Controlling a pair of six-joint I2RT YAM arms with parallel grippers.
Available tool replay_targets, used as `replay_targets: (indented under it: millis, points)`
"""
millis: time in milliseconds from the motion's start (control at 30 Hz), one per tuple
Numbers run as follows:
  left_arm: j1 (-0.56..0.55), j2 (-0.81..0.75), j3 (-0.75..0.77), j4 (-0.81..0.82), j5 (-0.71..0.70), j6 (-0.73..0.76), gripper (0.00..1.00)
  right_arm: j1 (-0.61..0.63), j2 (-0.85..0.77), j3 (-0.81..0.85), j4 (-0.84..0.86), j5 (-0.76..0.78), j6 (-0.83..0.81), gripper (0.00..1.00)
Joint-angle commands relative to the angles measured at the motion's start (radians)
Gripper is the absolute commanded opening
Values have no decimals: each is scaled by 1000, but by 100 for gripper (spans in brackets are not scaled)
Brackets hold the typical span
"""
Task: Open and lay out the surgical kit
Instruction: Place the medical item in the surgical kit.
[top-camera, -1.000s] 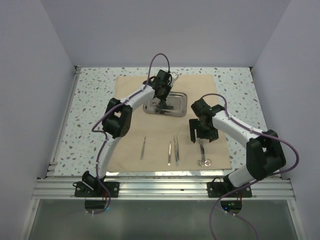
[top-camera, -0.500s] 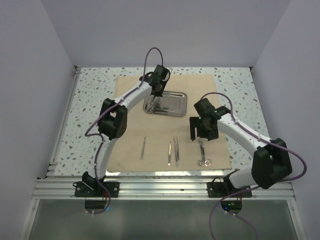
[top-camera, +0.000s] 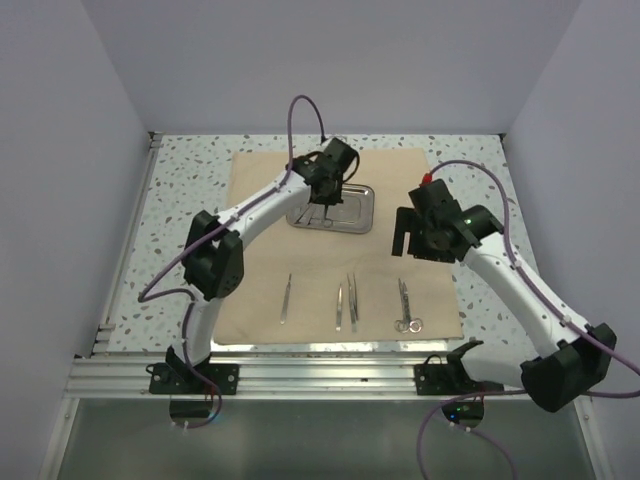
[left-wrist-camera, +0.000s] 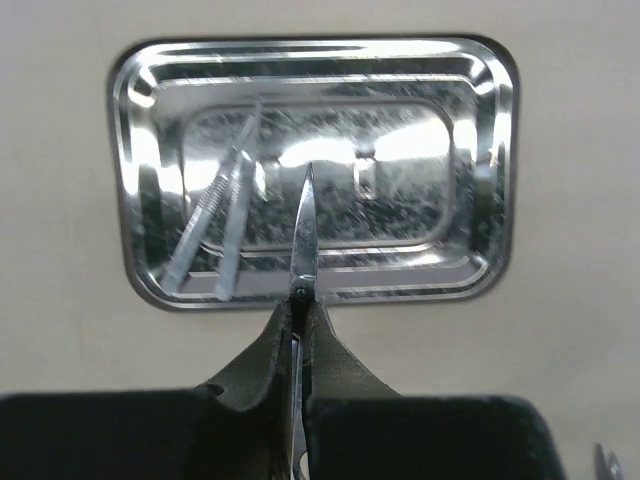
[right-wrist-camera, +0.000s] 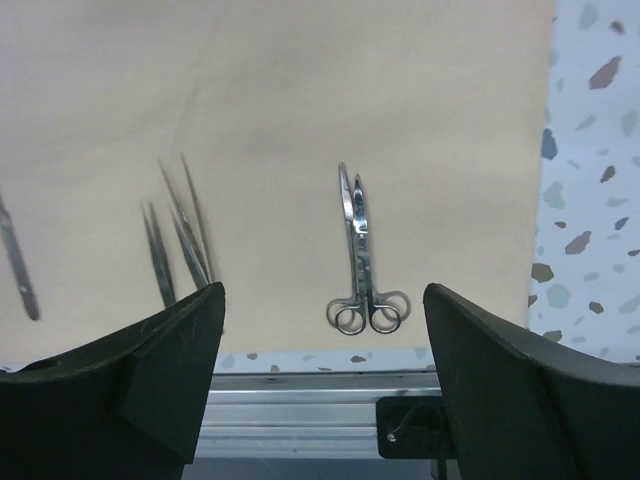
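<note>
Bare cloth shows between the tweezers and the ring-handled forceps. I should next carry the scissors in my left gripper back from the tray and down close beside the forceps.
The beige cloth wrap (top-camera: 260, 260) lies spread flat on the table. The shiny steel tray (top-camera: 356, 208) sits on its far part; in the left wrist view (left-wrist-camera: 480, 150) it holds steel tweezers (left-wrist-camera: 215, 235). My left gripper (top-camera: 321, 203) hovers at the tray's near edge, shut (left-wrist-camera: 300, 312) on slim steel scissors (left-wrist-camera: 304, 235) whose blade points over the tray. My right gripper (top-camera: 412, 240) is open and empty (right-wrist-camera: 324, 292), raised above ring-handled forceps (right-wrist-camera: 357, 255) lying on the cloth (top-camera: 404, 305). Two tweezers (top-camera: 346, 303) and a thin instrument (top-camera: 285, 297) lie in a row beside them.
The cloth lies on a speckled tabletop (top-camera: 180, 230) inside white walls. An aluminium rail (top-camera: 320, 375) runs along the near edge, also seen under the right wrist (right-wrist-camera: 300, 420). The cloth's right edge meets bare speckled table (right-wrist-camera: 590, 150).
My right gripper has lifted back and to the right, away from the forceps, which stay on the cloth. My left gripper has risen at the tray's near edge.
</note>
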Motion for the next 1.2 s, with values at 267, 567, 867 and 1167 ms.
replay_targets:
  millis: [267,567,867,1167]
  points:
    - [-421,-113,-93,-168,-122,-620,0,2,-197,239,-235,181,250,86]
    - [-565,-63,-271,32,-33,-852,0,2,-307,173,-278,172,242,86]
    - [-604,17,-242,211,-37,-878,0,0,-384,285,-356,258,195,87]
    - [-601,49,-141,193,-50,-786,20,2,-376,276,-338,226,176,89]
